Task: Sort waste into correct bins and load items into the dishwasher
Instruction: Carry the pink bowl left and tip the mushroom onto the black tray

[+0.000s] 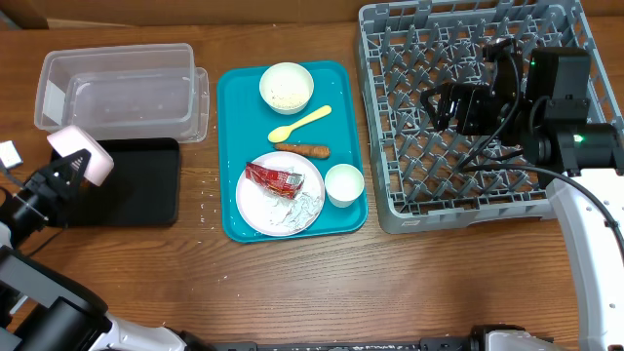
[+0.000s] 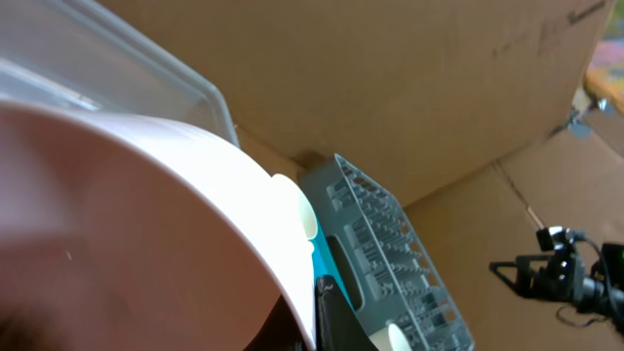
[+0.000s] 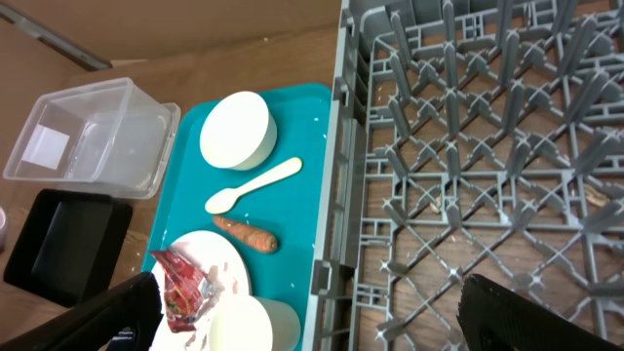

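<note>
The teal tray's bare edge (image 1: 239,115) lies to my left gripper's right in the overhead view, so next my left gripper will move across and down to release the bowl there.
My left gripper (image 1: 60,174) is shut on a pale pink-white bowl (image 1: 83,156), holding it tilted over the left end of the black tray (image 1: 132,185). The bowl fills the lower left of the left wrist view (image 2: 146,224). The clear tub (image 1: 122,88) lies behind. On the teal tray (image 1: 234,117) are a white bowl (image 1: 286,88), yellow spoon (image 1: 300,122), carrot-like stick (image 1: 304,150), a plate (image 1: 263,200) with red wrapper (image 1: 275,177) and napkin (image 1: 302,205), and a cup (image 1: 343,183). My right gripper (image 1: 444,102) is open and empty above the grey dish rack (image 1: 468,185), also seen in the right wrist view (image 3: 312,312).
The rack (image 3: 468,146) holds nothing visible. White specks lie on the wood between the black tray and the teal tray. Cardboard walls stand behind the table. The tub (image 3: 93,136) and black tray (image 3: 63,244) show at the left of the right wrist view.
</note>
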You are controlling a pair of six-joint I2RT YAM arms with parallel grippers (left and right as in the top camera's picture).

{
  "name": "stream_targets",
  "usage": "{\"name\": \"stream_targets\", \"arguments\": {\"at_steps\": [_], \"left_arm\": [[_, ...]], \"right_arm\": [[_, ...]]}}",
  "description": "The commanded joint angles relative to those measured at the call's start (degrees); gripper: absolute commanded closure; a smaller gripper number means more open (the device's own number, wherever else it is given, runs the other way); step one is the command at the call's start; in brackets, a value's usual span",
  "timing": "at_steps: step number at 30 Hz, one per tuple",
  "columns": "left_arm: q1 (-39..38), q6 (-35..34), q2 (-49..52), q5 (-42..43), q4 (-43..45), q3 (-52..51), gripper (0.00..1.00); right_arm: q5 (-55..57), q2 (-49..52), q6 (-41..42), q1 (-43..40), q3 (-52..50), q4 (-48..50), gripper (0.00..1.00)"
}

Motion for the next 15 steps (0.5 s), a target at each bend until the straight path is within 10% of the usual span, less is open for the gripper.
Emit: {"name": "stream_targets", "arguments": {"at_steps": [1, 7, 15], "left_arm": [[-1.5, -1.9, -0.3, 2.0, 3.9, -0.1, 0.96], [-5.1, -9.6, -0.8, 0.7, 8.3, 1.0, 0.96], [-32.7, -23.3, -11.3, -41.1, 6.8, 15.1, 0.96]], "right_arm": [[-0.3, 0.1, 0.2, -0.1, 1.9, -0.2, 0.0], [-0.3, 0.1, 0.2, -0.1, 1.9, 0.0, 0.0], [-0.3, 0.1, 0.2, -0.1, 1.9, 0.0, 0.0]]}}
